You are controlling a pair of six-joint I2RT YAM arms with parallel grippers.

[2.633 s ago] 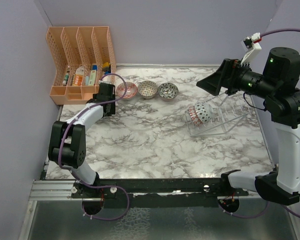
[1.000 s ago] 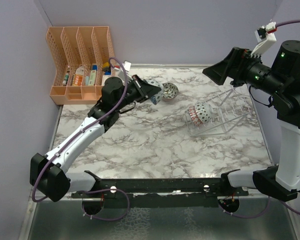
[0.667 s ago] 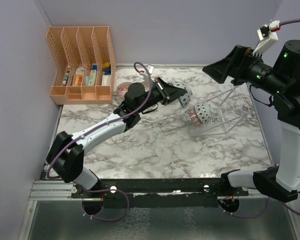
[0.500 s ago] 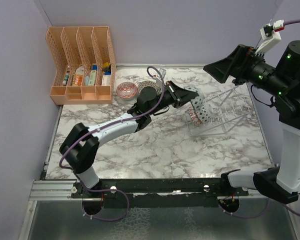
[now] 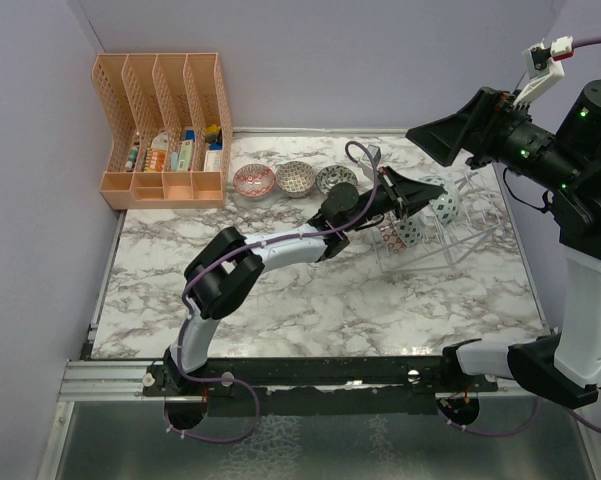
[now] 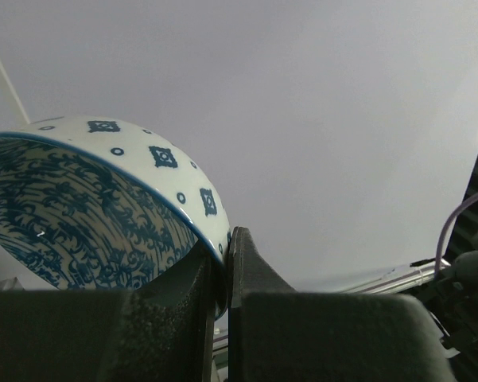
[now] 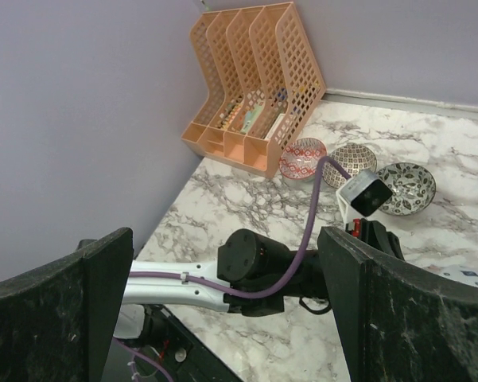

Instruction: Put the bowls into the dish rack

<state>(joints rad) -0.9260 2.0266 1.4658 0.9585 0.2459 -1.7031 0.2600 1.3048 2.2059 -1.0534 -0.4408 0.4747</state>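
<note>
The free rack slot beside the standing bowl is below the left gripper, so the left gripper will next lower the tilted bowl into that slot and let go of the bowl's rim there.
My left gripper (image 5: pixel 418 196) is shut on the rim of a blue-and-white patterned bowl (image 5: pixel 442 204), held tilted above the clear dish rack (image 5: pixel 472 216). In the left wrist view the bowl (image 6: pixel 103 207) fills the left side, its rim pinched by the gripper (image 6: pixel 225 267). Two bowls (image 5: pixel 398 228) stand on edge at the rack's left end. Three more sit in a row on the table: pink (image 5: pixel 253 180), grey (image 5: pixel 297 178) and dark-patterned (image 5: pixel 336 179). My right gripper (image 5: pixel 444 137) hangs open high above the rack, holding nothing; its view looks down between the wide fingers (image 7: pixel 79 302) onto the left arm.
An orange slotted file organizer (image 5: pixel 165 125) with small items stands at the back left, against the wall. Purple walls close in the left, back and right. The left arm (image 5: pixel 280 245) stretches across the table's middle. Its purple cable (image 7: pixel 316 208) loops above it.
The left arm has swung right, carrying the blue bowl from beside the row of bowls to above the dish rack. The right gripper has stayed raised and open.
</note>
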